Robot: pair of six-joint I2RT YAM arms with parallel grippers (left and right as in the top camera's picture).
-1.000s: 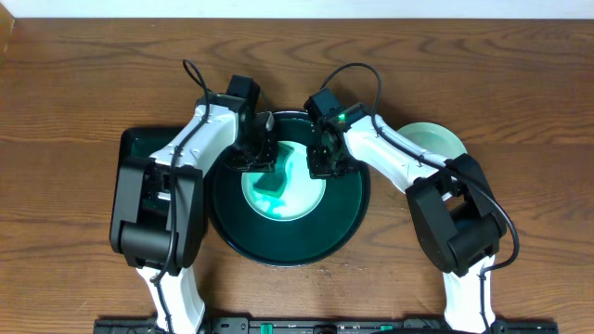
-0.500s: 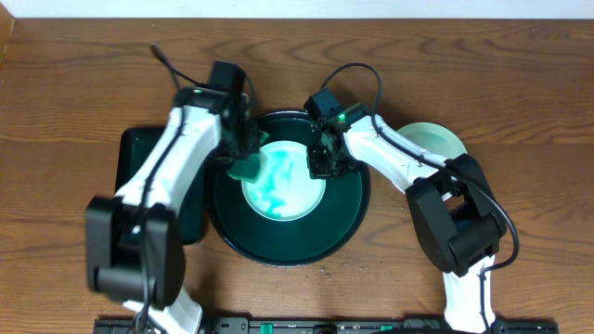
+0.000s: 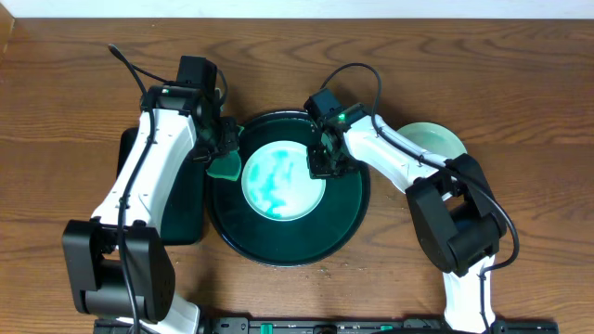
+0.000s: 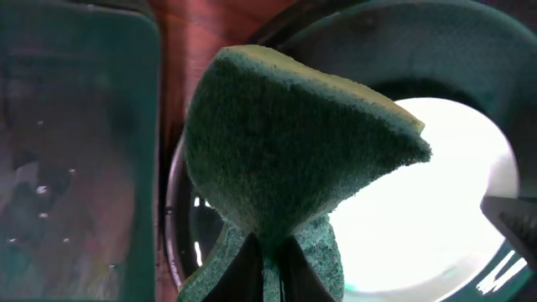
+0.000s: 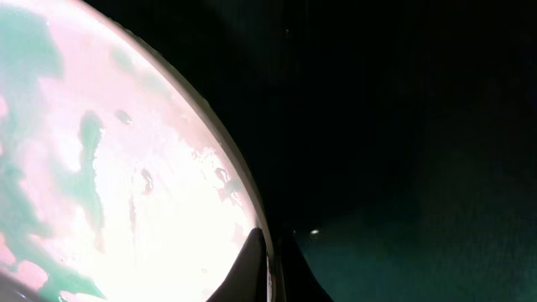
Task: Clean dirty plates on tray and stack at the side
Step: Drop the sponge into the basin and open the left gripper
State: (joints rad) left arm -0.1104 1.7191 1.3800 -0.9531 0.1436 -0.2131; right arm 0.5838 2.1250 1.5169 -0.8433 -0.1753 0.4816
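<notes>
Next, my left gripper carries the green sponge away from the round tray and down into the black rectangular tray [image 4: 74, 159].
A white plate [image 3: 283, 179] with teal smears lies in the large round dark tray [image 3: 278, 258]. My right gripper [image 3: 318, 167] is shut on the plate's right rim; the right wrist view shows its fingertips [image 5: 270, 268] pinching the edge of the plate [image 5: 109, 168] over the tray's floor [image 5: 403, 168]. My left gripper [image 3: 223, 156] is shut on a green sponge [image 3: 225, 168] over the tray's left rim, off the plate. In the left wrist view the sponge [image 4: 285, 143] hangs from the fingers [image 4: 268, 268] beside the plate [image 4: 436, 193]. A pale mint plate [image 3: 438, 141] sits on the table to the right.
A black rectangular tray [image 3: 128, 147] lies left of the round tray, partly under my left arm; it also shows in the left wrist view [image 4: 75, 168]. Bare wooden table [image 3: 520, 83] surrounds everything.
My left gripper has lifted the sponge off the plate and carried it left to the tray's left rim. The plate's smeared face is now uncovered. The right arm has not moved.
</notes>
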